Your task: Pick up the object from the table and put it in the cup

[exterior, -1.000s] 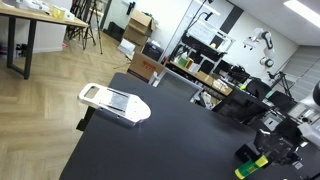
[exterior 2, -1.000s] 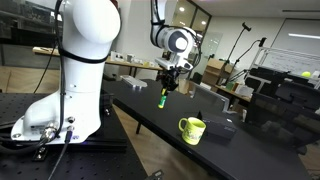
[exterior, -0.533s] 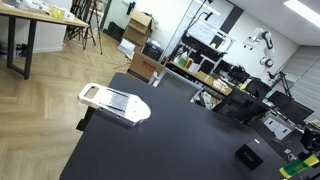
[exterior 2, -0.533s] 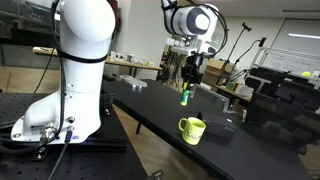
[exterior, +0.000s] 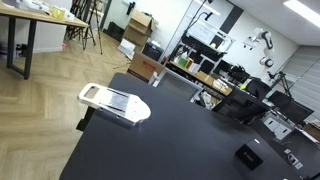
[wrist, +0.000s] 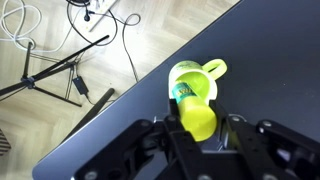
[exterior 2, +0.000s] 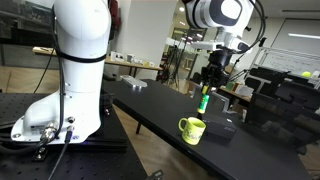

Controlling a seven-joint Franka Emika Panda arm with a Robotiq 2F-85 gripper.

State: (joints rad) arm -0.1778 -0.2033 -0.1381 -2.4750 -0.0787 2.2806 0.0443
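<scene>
My gripper will next lower the tube into the mug's opening (exterior 2: 191, 122) (wrist: 189, 75) below it and let go of the tube, which is already over the mug's opening.
My gripper (exterior 2: 206, 90) is shut on the object, a small bright yellow-green tube (exterior 2: 203, 102) with a label, and holds it in the air. In the wrist view the tube (wrist: 197, 118) sits between the two fingers (wrist: 198, 128), directly over a yellow-green mug with a handle (wrist: 208, 72). In an exterior view this mug (exterior 2: 192, 128) stands on the black table just below and slightly to the side of the tube. A small squat black container (exterior: 247, 156) stands on the table in an exterior view, apart from the gripper.
A large flat white slicer (exterior: 113, 102) lies at the far end of the black table (exterior: 170, 140). The table edge drops to wooden floor with cables and a stand (wrist: 60, 75). The robot's white base (exterior 2: 75, 70) stands beside the table.
The gripper has carried the yellow-green tube from beside the black container across the table to above the mug. It has left the exterior view that shows the slicer.
</scene>
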